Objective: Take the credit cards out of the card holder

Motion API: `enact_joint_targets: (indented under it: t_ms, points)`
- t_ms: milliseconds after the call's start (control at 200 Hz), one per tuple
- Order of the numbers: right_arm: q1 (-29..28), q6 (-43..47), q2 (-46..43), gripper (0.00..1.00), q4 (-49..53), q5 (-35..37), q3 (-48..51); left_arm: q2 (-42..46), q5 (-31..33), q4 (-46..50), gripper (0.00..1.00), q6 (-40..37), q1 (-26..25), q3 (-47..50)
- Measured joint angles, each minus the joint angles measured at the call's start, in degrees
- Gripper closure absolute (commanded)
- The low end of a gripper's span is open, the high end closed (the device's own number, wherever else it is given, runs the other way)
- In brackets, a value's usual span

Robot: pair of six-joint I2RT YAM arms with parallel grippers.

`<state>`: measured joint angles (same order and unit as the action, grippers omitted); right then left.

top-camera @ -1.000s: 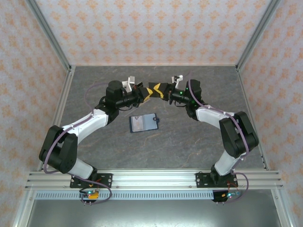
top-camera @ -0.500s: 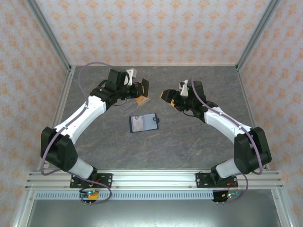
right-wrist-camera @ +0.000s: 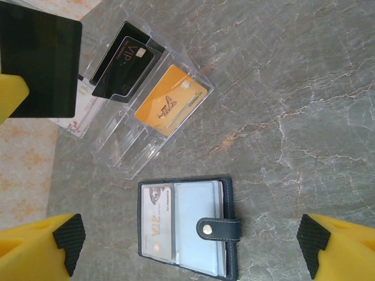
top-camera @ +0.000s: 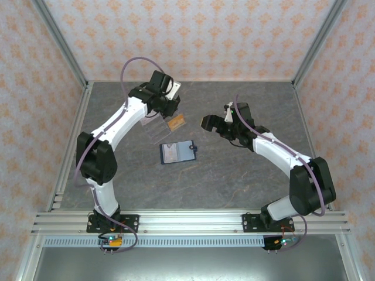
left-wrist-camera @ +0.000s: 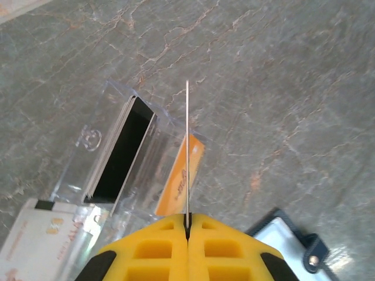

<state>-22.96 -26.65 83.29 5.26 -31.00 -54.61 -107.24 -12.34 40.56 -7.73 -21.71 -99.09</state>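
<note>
The slot is angled to the card, so next my left gripper will turn in line with the stand's black-card slot [left-wrist-camera: 122, 153], lower the held card there and release it.
The card holder [top-camera: 177, 152] lies open on the table, its tab [right-wrist-camera: 220, 229] to the right. A grey VIP credit card [right-wrist-camera: 157, 222] sits in its left pocket. My left gripper [top-camera: 174, 108] is shut on a black credit card [right-wrist-camera: 41, 58], seen edge-on [left-wrist-camera: 187, 146] in the left wrist view, held upright over the clear stand [left-wrist-camera: 105, 152]. An orange credit card [right-wrist-camera: 170, 99] and a black VIP card [right-wrist-camera: 126, 61] rest in that stand. My right gripper [top-camera: 207, 123] is open and empty, hovering above and right of the card holder [right-wrist-camera: 181, 228].
The clear acrylic tiered stand [top-camera: 159, 127] sits just behind and left of the card holder. A white patterned card [left-wrist-camera: 35, 237] lies at the stand's far side. Metal frame rails and patterned walls border the grey marble table [top-camera: 234, 175].
A second ago both grippers met at the back centre around the black card. They have parted; my left arm has swung back and right, its gripper turning and carrying the card over the stand. The right gripper stands open.
</note>
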Motion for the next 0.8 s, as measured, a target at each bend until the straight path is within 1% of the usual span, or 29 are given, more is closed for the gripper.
enact_joint_targets:
  t_ms: [150,250,440,621,796]
  points:
    - [0.02,0.79,0.00,0.03,0.04,0.66,0.04,-3.26,0.09,2.16,1.00,-5.01,0.00,-2.29]
    - [0.02,1.05,0.00,0.03,0.20,1.07,0.09,-6.08,1.40,3.48,1.00,-7.39,0.00,-5.09]
    - [0.02,1.42,0.00,0.00,0.42,1.29,0.31,-9.88,3.30,5.66,1.00,-11.13,0.00,-8.52]
    - [0.02,1.42,0.00,0.00,0.52,1.22,0.52,-13.05,5.84,8.28,1.00,-14.40,0.09,-12.94]
    - [0.02,1.38,0.48,0.00,0.46,0.98,0.52,-14.23,6.86,9.86,1.00,-16.44,1.09,-15.47]
